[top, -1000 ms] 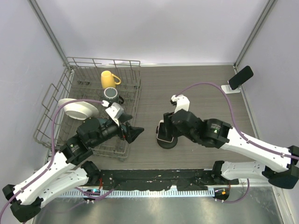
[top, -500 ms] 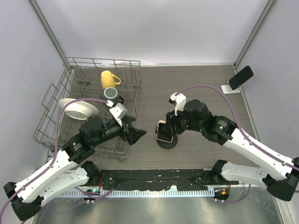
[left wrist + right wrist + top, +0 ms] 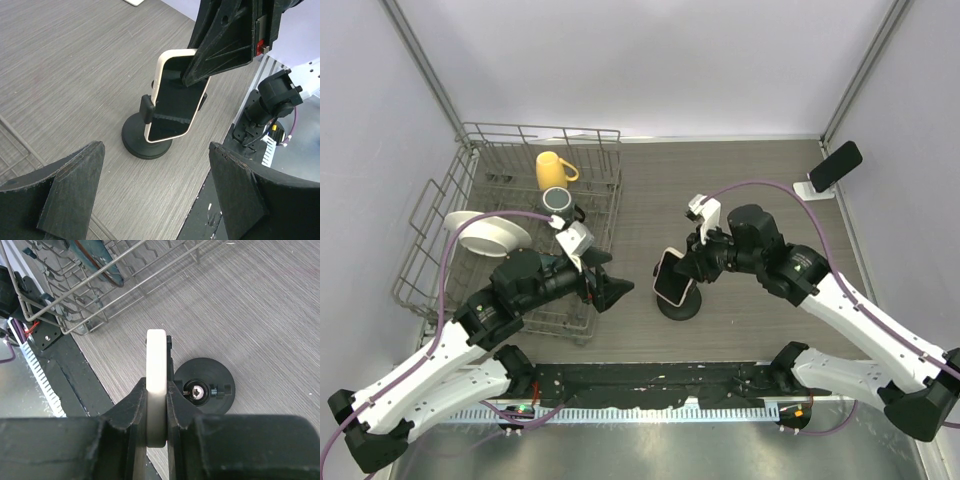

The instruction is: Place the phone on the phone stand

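Note:
Next, my right gripper carries phone and holder [image 3: 678, 303] to the right in the top view. It then releases them on the clear tabletop beside the white phone stand.
A cream-cased phone [image 3: 670, 277] with a dark screen stands tilted in a black round-based holder [image 3: 678, 303] at mid-table. My right gripper [image 3: 692, 265] is shut on the phone's upper end; the right wrist view shows the phone's edge [image 3: 156, 355] pinched between both fingers, with the holder base [image 3: 205, 390] just below. In the left wrist view the phone [image 3: 177, 100] sits in the holder's side clamp. My left gripper [image 3: 610, 290] is open and empty, left of the holder. The small white phone stand [image 3: 810, 188] is at the far right, with a second, dark phone [image 3: 835, 165] leaning on it.
A wire dish rack [image 3: 540, 128] fills the left side, holding a yellow mug [image 3: 553, 170], a dark mug [image 3: 558, 202] and a white bowl [image 3: 485, 235]. Its corner shows in the right wrist view [image 3: 100, 295]. The black rail runs along the near table edge [image 3: 650, 380].
My right gripper has turned almost in place, and the phone in its grip has tilted so more of its screen shows. My left gripper has shifted slightly right.

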You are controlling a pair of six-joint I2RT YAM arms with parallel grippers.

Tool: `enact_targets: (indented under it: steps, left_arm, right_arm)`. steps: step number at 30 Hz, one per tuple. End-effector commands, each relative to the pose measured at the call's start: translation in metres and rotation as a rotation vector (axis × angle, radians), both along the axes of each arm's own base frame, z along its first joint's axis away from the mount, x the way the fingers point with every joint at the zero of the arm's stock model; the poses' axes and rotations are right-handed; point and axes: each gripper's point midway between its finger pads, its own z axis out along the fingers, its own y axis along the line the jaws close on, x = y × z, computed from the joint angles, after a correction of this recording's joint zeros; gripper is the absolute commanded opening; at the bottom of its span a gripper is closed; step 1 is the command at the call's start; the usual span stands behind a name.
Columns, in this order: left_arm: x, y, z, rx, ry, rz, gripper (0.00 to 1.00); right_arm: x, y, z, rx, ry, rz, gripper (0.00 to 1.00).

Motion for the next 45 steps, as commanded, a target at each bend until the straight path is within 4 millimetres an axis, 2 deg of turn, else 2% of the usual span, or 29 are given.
enact_targets:
  steps: [1, 3, 4, 5, 6, 9, 11, 12, 14, 15, 18, 19, 21, 22, 24, 26, 27, 29, 30, 34, 35, 37, 39, 41, 45]
  left_arm:
    - [-0.006, -0.003, 0.029, -0.054, -0.064, -0.041, 0.89]
    - [-0.008, -0.005, 0.033, -0.064, -0.074, -0.063, 0.89]
    - [-0.009, -0.006, 0.035, -0.069, -0.078, -0.072, 0.89]
    - [-0.012, -0.008, 0.035, -0.071, -0.079, -0.087, 0.89]
    - [-0.012, -0.008, 0.037, -0.073, -0.087, -0.094, 0.89]
    - [-0.015, -0.011, 0.038, -0.073, -0.093, -0.12, 0.89]
    - [-0.017, -0.011, 0.039, -0.07, -0.102, -0.129, 0.89]
    - [-0.02, -0.011, 0.041, -0.074, -0.105, -0.144, 0.89]
    - [-0.023, -0.01, 0.043, -0.08, -0.109, -0.16, 0.89]
    - [-0.025, -0.011, 0.045, -0.082, -0.111, -0.167, 0.89]
    - [-0.029, -0.01, 0.05, -0.093, -0.124, -0.184, 0.89]
    - [-0.029, -0.01, 0.049, -0.09, -0.124, -0.19, 0.89]
    - [-0.031, -0.011, 0.051, -0.091, -0.132, -0.203, 0.89]
    - [-0.031, -0.011, 0.051, -0.087, -0.138, -0.201, 0.89]
    - [-0.026, -0.01, 0.05, -0.081, -0.143, -0.168, 0.88]
    - [-0.028, -0.011, 0.048, -0.075, -0.148, -0.167, 0.88]
    - [-0.028, -0.01, 0.046, -0.071, -0.15, -0.16, 0.88]
    - [-0.03, -0.009, 0.042, -0.061, -0.158, -0.164, 0.88]
    - [-0.031, -0.008, 0.039, -0.056, -0.162, -0.163, 0.88]
    - [-0.025, -0.003, 0.029, -0.039, -0.18, -0.098, 0.88]
    - [-0.023, -0.002, 0.023, -0.03, -0.179, -0.085, 0.88]
    - [-0.023, 0.0, 0.021, -0.02, -0.18, -0.062, 0.88]
    - [-0.027, 0.0, 0.018, -0.004, -0.197, -0.073, 0.88]
    - [-0.026, 0.001, 0.016, 0.007, -0.206, -0.06, 0.89]
    - [-0.032, -0.002, 0.014, 0.029, -0.228, -0.084, 0.89]
  right_arm:
    - [0.013, -0.024, 0.032, -0.013, -0.142, -0.103, 0.01]
    - [0.028, -0.044, 0.037, -0.055, -0.208, -0.222, 0.01]
    - [0.047, -0.071, 0.04, -0.111, -0.253, -0.4, 0.01]
    - [0.053, -0.081, 0.048, -0.118, -0.269, -0.463, 0.01]
    - [0.059, -0.093, 0.047, -0.144, -0.263, -0.514, 0.01]
    - [0.075, -0.11, 0.052, -0.193, -0.252, -0.593, 0.01]
    - [0.091, -0.128, 0.057, -0.223, -0.251, -0.662, 0.01]
    - [0.104, -0.154, 0.065, -0.259, -0.276, -0.723, 0.01]
    - [0.115, -0.173, 0.075, -0.271, -0.316, -0.756, 0.01]
    - [0.122, -0.197, 0.081, -0.279, -0.325, -0.826, 0.01]
    - [0.138, -0.225, 0.083, -0.287, -0.32, -0.843, 0.01]
    - [0.145, -0.253, 0.08, -0.303, -0.306, -0.906, 0.01]
    - [0.153, -0.269, 0.069, -0.297, -0.293, -0.876, 0.0]
    - [0.161, -0.282, 0.074, -0.298, -0.336, -0.904, 0.01]
    - [0.172, -0.283, 0.068, -0.296, -0.342, -0.853, 0.01]
    - [0.183, -0.303, 0.064, -0.278, -0.314, -0.864, 0.01]
    - [0.188, -0.302, 0.074, -0.23, -0.329, -0.826, 0.01]
    - [0.191, -0.324, 0.08, -0.208, -0.331, -0.842, 0.01]
    - [0.197, -0.324, 0.083, -0.201, -0.336, -0.799, 0.01]
    - [0.21, -0.347, 0.077, -0.258, -0.346, -0.766, 0.01]
    - [0.21, -0.361, 0.078, -0.237, -0.334, -0.792, 0.01]
    - [0.217, -0.361, 0.08, -0.201, -0.35, -0.753, 0.01]
    - [0.218, -0.365, 0.075, -0.229, -0.371, -0.751, 0.01]
    - [0.217, -0.367, 0.079, -0.256, -0.407, -0.745, 0.01]
    - [0.215, -0.379, 0.069, -0.282, -0.392, -0.761, 0.01]
